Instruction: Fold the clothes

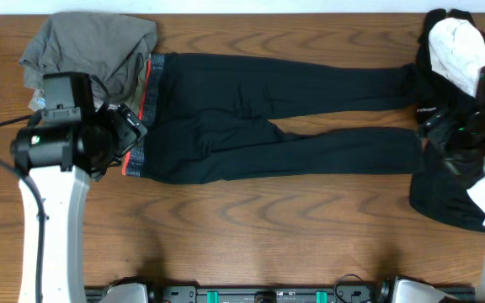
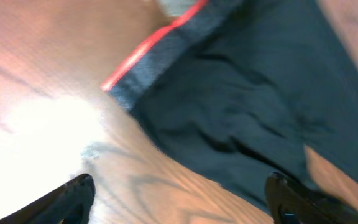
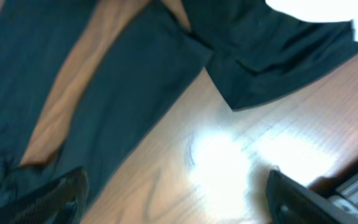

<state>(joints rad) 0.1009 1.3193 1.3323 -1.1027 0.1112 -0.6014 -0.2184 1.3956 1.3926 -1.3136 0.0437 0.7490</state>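
The right gripper lowers and shifts to the left in the overhead view to the near leg's cuff (image 1: 411, 163) (image 3: 191, 61) next, since it is still open and well above the cuff.
Long black leggings (image 1: 276, 118) lie flat across the table, the grey waistband (image 1: 146, 114) with its red-orange edge at the left and the two legs reaching right. My left gripper (image 1: 133, 128) hovers at the waistband; in the left wrist view it (image 2: 179, 199) is open over bare wood, with the waistband (image 2: 160, 53) just beyond. My right gripper (image 1: 439, 139) is at the leg ends, and in the right wrist view it (image 3: 176, 199) is open with nothing between its fingers. Its left fingertip is over a leg (image 3: 123, 93). A black-and-white top (image 1: 457, 50) lies at the far right.
A grey and olive-green pile (image 1: 91, 46) sits at the back left, touching the waistband. Another black garment (image 1: 445, 198) lies at the right edge under my right arm. Bare wood (image 1: 268, 227) runs along the front of the table.
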